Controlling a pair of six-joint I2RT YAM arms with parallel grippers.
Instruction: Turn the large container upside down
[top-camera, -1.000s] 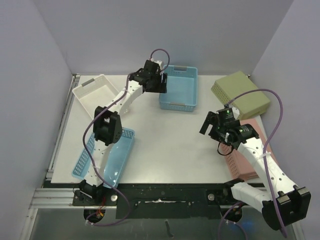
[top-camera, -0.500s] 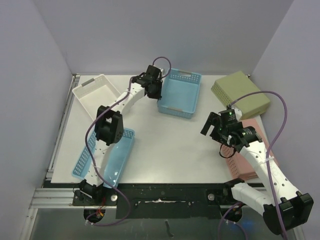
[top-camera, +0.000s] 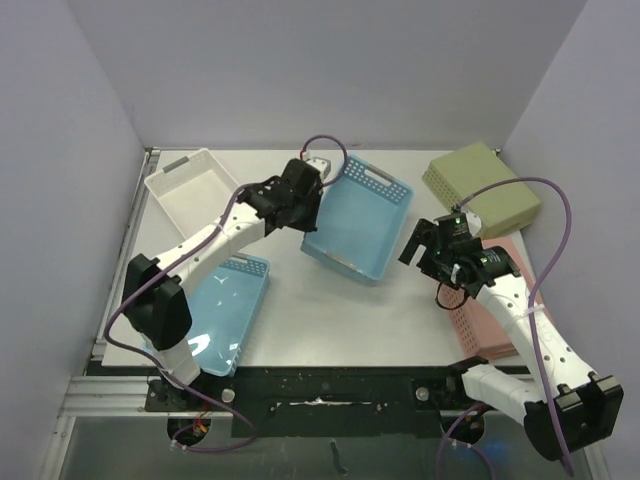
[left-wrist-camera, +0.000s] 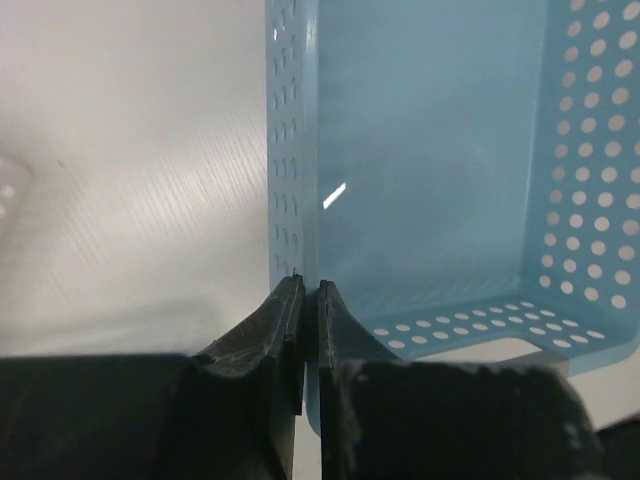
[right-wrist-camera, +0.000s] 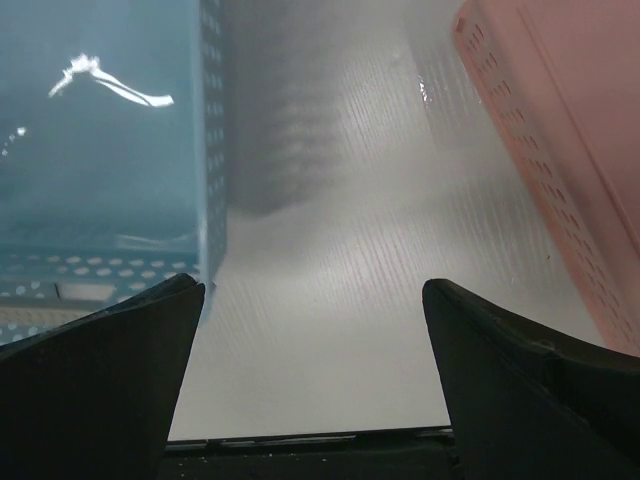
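Note:
I should move my left gripper back and down next, put the large container (top-camera: 355, 225) on the bare tabletop (top-camera: 388, 302) beside the pink bin and let go of it, because that spot is clear.
The large container (top-camera: 355, 225) is a light blue perforated bin, lifted off the table and tilted in the middle of the top view. My left gripper (top-camera: 308, 205) is shut on its left wall. In the left wrist view the jaws (left-wrist-camera: 309, 285) pinch that thin wall, and the bin's inside (left-wrist-camera: 430, 150) fills the right of the frame. My right gripper (top-camera: 418, 245) stands open just right of the bin with nothing between its fingers. In the right wrist view the right gripper (right-wrist-camera: 312, 288) hangs over bare table, the bin's perforated corner (right-wrist-camera: 100, 150) by its left finger.
A white tray (top-camera: 190, 185) lies at the back left and a shallow blue tray (top-camera: 225, 310) at the front left. An olive box (top-camera: 480, 188) sits at the back right. A pink bin (top-camera: 500, 310) lies under the right arm, its edge (right-wrist-camera: 560, 120) close to the right gripper.
My left gripper shut on the blue bin's wall, then lifted it and drew it from the back toward the table's middle, tilting it. The right gripper stayed open and barely moved.

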